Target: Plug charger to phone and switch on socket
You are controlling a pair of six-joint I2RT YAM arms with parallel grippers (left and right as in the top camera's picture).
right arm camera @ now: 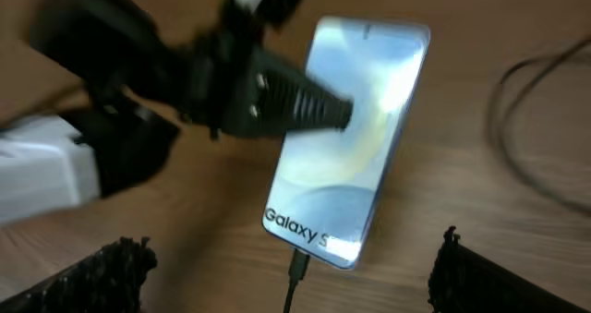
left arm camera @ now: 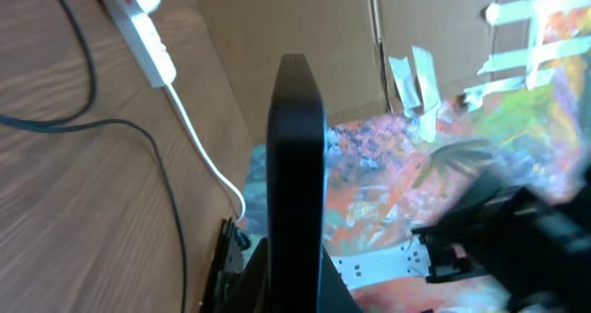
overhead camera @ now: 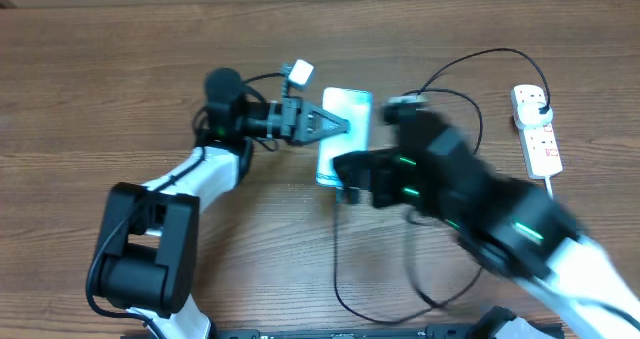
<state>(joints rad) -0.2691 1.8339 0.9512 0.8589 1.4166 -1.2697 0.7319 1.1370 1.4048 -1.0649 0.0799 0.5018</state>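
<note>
The robot's left gripper will next move down and to the left in the overhead view to the bare tabletop and let go of the phone, as the phone's port holds the connector.
The phone is held in the air above mid-table with its blue-white screen lit; it also shows in the right wrist view. My left gripper is shut on the phone's left edge, with one finger across the screen. In the left wrist view the phone shows edge-on as a dark bar between the jaws. The charger's connector tip sits in the phone's bottom port, and its thin black cable loops toward the table front. My right gripper is open and empty, just short of the phone's bottom edge. The socket lies at the far right with a white plug in it.
The socket's white cord runs toward the front right; it also shows in the left wrist view. More black cable arcs between the phone and the socket. The right arm is motion-blurred over the table's right front.
</note>
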